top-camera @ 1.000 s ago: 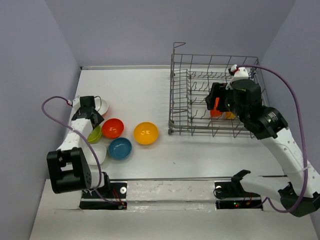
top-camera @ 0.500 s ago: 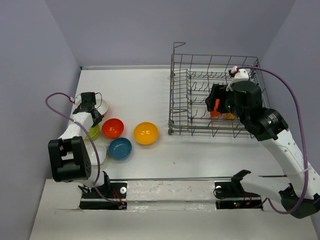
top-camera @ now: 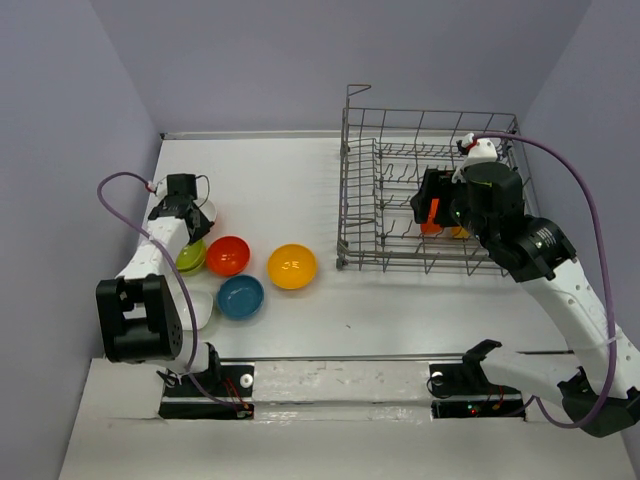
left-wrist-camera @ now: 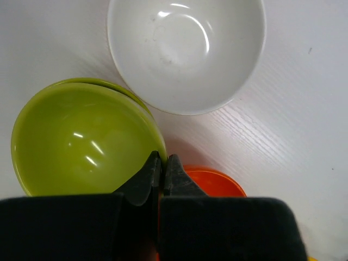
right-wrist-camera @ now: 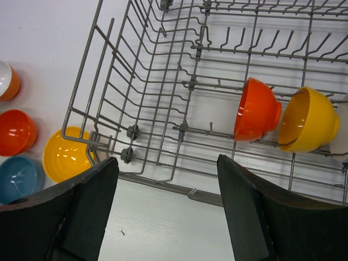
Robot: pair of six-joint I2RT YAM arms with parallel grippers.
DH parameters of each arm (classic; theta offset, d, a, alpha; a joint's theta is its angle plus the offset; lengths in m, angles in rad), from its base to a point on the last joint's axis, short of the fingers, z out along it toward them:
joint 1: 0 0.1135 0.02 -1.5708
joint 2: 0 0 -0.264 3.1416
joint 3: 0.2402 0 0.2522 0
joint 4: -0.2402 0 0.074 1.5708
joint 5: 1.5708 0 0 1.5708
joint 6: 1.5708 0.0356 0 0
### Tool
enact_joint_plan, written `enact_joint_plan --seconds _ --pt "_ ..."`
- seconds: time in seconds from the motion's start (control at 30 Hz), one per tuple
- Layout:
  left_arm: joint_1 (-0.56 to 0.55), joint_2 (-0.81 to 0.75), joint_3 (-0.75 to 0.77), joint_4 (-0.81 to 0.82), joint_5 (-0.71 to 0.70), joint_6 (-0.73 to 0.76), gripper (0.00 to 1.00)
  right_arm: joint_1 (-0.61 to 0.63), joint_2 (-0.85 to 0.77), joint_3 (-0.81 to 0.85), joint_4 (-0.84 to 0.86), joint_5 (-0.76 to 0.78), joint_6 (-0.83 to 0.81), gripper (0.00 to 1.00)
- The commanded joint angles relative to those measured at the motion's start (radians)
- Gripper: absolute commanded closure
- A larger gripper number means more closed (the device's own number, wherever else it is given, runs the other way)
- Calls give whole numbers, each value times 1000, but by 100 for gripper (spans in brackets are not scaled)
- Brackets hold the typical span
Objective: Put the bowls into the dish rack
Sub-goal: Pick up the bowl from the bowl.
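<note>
The tabletop beyond the yellow bowl is bare. My left gripper will next lift the bowl, carry it toward the rack, lower it onto that spot and let it go.
My left gripper (left-wrist-camera: 161, 163) is shut on the right rim of a lime green bowl (left-wrist-camera: 81, 141), which seems to sit in a second green one. A white bowl (left-wrist-camera: 185, 49) lies just beyond it, and a red-orange bowl (left-wrist-camera: 212, 179) lies under the fingers. From above, the left gripper (top-camera: 187, 232) is at the far-left cluster with the green bowl (top-camera: 190, 258). My right gripper (right-wrist-camera: 167, 160) hangs open and empty above the dish rack (right-wrist-camera: 136, 81), near its front edge. A red-orange bowl (right-wrist-camera: 255, 111) and an orange-yellow bowl (right-wrist-camera: 307, 119) stand on edge in the rack.
On the table left of the dish rack (top-camera: 360, 200) lie a red-orange bowl (top-camera: 228, 255), a yellow bowl (top-camera: 292, 266), a blue bowl (top-camera: 241, 296) and two white bowls (top-camera: 206, 210) (top-camera: 198, 308). The grey side wall stands close to the left arm.
The left gripper has closed from partly open onto the green bowl's rim, and its wrist has shifted slightly toward the back. The right arm has stayed still.
</note>
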Motion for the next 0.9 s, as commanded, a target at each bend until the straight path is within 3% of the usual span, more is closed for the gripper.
enact_joint_plan --seconds 0.0,0.17,0.57,0.73,0.87 --pt "-54 -55 77 -51 -15 11 100 9 -13 2 46 3 -12 21" --pt "-78 -111 100 -111 -67 6 100 9 -8 5 41 -2 -13 21" --pt "-270 -186 230 -273 -288 -9 100 9 9 12 43 -16 -12 22" --pt "-388 -108 392 -312 -323 2 100 9 15 17 41 -13 -10 22" --pt "-485 44 518 -309 -345 22 100 9 19 17 40 -5 -10 22"
